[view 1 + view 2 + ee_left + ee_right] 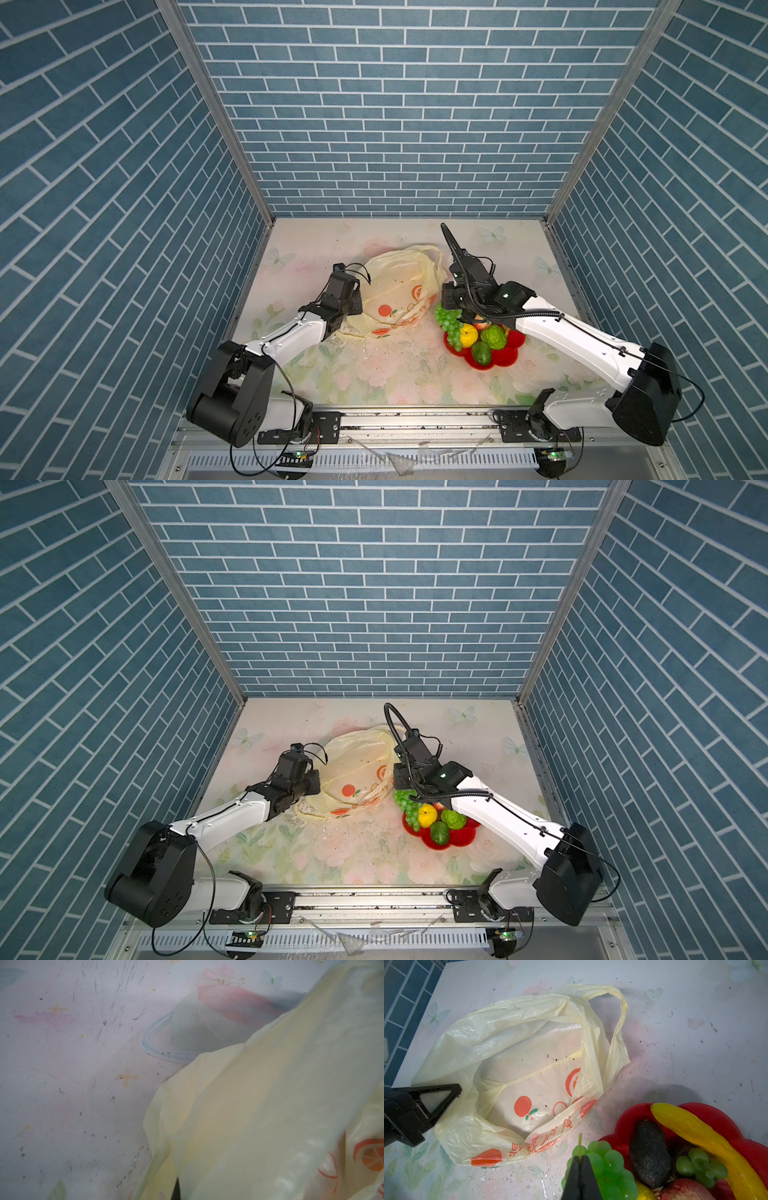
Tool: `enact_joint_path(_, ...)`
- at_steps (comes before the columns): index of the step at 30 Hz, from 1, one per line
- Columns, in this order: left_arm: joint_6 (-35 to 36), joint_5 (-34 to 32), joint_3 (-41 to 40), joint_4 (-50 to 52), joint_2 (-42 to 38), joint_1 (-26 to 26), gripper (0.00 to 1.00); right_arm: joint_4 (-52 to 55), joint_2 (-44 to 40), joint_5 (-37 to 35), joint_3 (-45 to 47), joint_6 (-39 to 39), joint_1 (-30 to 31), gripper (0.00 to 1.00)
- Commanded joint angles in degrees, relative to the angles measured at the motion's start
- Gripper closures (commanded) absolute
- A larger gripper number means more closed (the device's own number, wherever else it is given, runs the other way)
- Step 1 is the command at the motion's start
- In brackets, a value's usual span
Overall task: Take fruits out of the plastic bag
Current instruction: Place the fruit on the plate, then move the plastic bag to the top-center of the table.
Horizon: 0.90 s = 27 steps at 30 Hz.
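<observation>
The robot's right gripper will next move down away from the bag (529,1076) toward the plate's rim by the dark avocado and release the grape stem, since that rim lies below the gripper.
The plastic bag (399,291) (353,766) lies crumpled at mid-table, mouth open; in the right wrist view the plastic bag (529,1076) shows no fruit inside. My left gripper (356,306) (455,1089) is shut on the bag's rim; in the left wrist view the bag (270,1105) covers the jaws. My right gripper (445,309) (580,1157) is shut on the stem of the green grape bunch (451,328) (608,1165) at the plate's left edge. On the plate lie a lemon (468,334), bumpy green citrus (493,336), green avocado (481,353), banana (708,1140) and dark avocado (650,1153).
The red flower-shaped plate (505,357) (737,1118) sits right of the bag, under my right arm. A dark mangosteen with a green top (702,1165) and a red fruit (683,1190) also lie on it. Blue brick-patterned walls enclose the floral table on three sides.
</observation>
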State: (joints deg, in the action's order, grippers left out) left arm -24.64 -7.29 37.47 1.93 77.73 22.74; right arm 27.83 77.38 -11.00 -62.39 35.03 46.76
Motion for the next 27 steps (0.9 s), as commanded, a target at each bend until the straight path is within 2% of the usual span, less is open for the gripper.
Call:
enact_joint_path(1, 0.64, -0.53, 0.88, 1.14, -0.74, -0.17, 0.97, -1.12, 0.82, -0.22, 0.37, 3.04, -1.02, 1.0)
enact_joint_path(17, 0.75, -1.11, 0.91, 1.24, -0.75, -0.22, 0.97, 0.43, -2.93, -5.84, 7.75, 4.44, -4.0, 1.0)
enact_joint_path(27, 0.74, -1.15, 0.93, 1.06, -0.55, -0.24, 0.97, -0.46, -1.52, -7.93, 10.42, 4.18, -5.69, 1.0)
